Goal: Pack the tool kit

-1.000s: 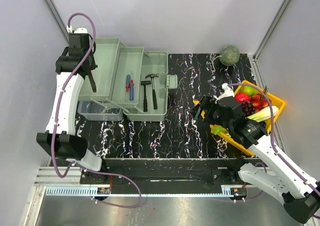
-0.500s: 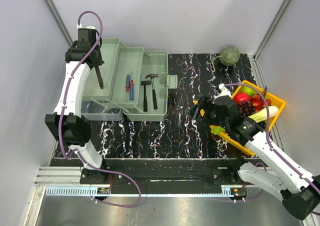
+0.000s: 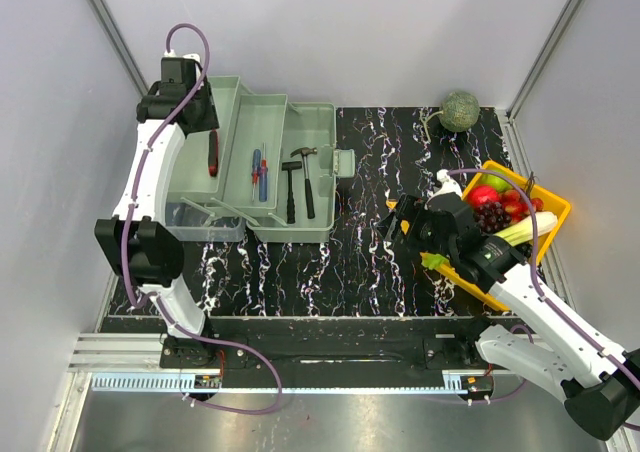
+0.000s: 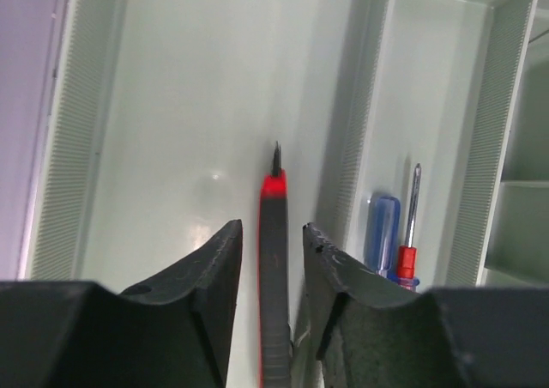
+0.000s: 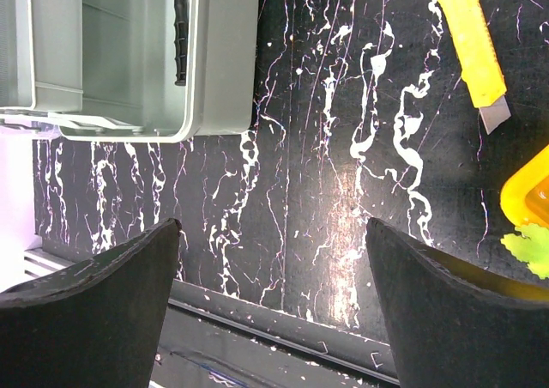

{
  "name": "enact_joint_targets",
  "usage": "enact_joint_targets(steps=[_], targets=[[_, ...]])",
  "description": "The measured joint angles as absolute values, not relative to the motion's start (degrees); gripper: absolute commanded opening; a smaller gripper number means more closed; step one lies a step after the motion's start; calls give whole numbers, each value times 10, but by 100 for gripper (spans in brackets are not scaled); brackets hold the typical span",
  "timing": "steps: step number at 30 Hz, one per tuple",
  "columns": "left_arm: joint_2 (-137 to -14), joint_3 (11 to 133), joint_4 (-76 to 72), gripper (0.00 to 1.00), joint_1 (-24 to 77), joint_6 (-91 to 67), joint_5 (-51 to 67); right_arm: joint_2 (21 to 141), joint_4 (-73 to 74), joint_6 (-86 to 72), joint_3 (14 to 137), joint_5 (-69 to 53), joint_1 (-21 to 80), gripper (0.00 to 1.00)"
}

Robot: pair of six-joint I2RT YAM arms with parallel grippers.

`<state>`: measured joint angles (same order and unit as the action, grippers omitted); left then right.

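Note:
I will move my right gripper down toward the right in its wrist view, onto the yellow handle (image 5: 482, 81) beside the knife's blade, because the knife (image 5: 470, 36) is below it on that side.
The pale grey-green toolbox (image 3: 315, 122) stands open at the far left with its trays folded out and its clear lid (image 3: 200, 224) in front. My left gripper (image 3: 203, 130) hangs over the leftmost tray (image 4: 189, 105). Its jaws stand slightly apart around the red and black pliers (image 4: 274, 201), with a gap on each side. The pliers (image 3: 212, 155) lie in that tray. Blue and red screwdrivers (image 4: 383, 233) lie in the tray beside it. Two black hammers (image 3: 298, 184) lie in the main box. My right gripper (image 5: 274, 233) is wide open and empty over the mat, near the yellow knife (image 5: 470, 36).
A yellow tray of fruit (image 3: 556, 212) sits at the right edge under my right arm. A green melon (image 3: 460, 110) lies at the back right. Grey walls close in the left, back and right. The toolbox corner (image 5: 223, 62) shows in the right wrist view.
My left gripper has moved right and down into the leftmost tray and has opened off the pliers, which now lie there showing red. The right arm has shifted slightly left.

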<state>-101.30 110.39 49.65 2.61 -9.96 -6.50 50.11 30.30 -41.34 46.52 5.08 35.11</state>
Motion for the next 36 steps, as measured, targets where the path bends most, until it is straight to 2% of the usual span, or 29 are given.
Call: enact_joint_targets(steps=[5, 13, 19, 21, 25, 29, 36], targets=[[-1028, 1101, 495, 46, 26, -102, -51, 501, 303, -417, 465, 51, 351, 93], [-1029, 1091, 488, 49, 22, -111, -51, 505, 303, -420, 465, 51, 351, 93], [-997, 1048, 480, 64, 18, -123, -51, 521, 303, -418, 465, 59, 351, 94], [-980, 1037, 476, 69, 18, -127, -51, 540, 303, -411, 468, 69, 351, 99], [-924, 1011, 468, 84, 18, -139, -43, 622, 311, -375, 500, 103, 350, 99], [-861, 995, 459, 93, 18, -150, 5, 742, 311, -319, 558, 142, 337, 99], [-753, 941, 425, 98, 18, -163, 119, 915, 300, -250, 619, 170, 279, 95]])
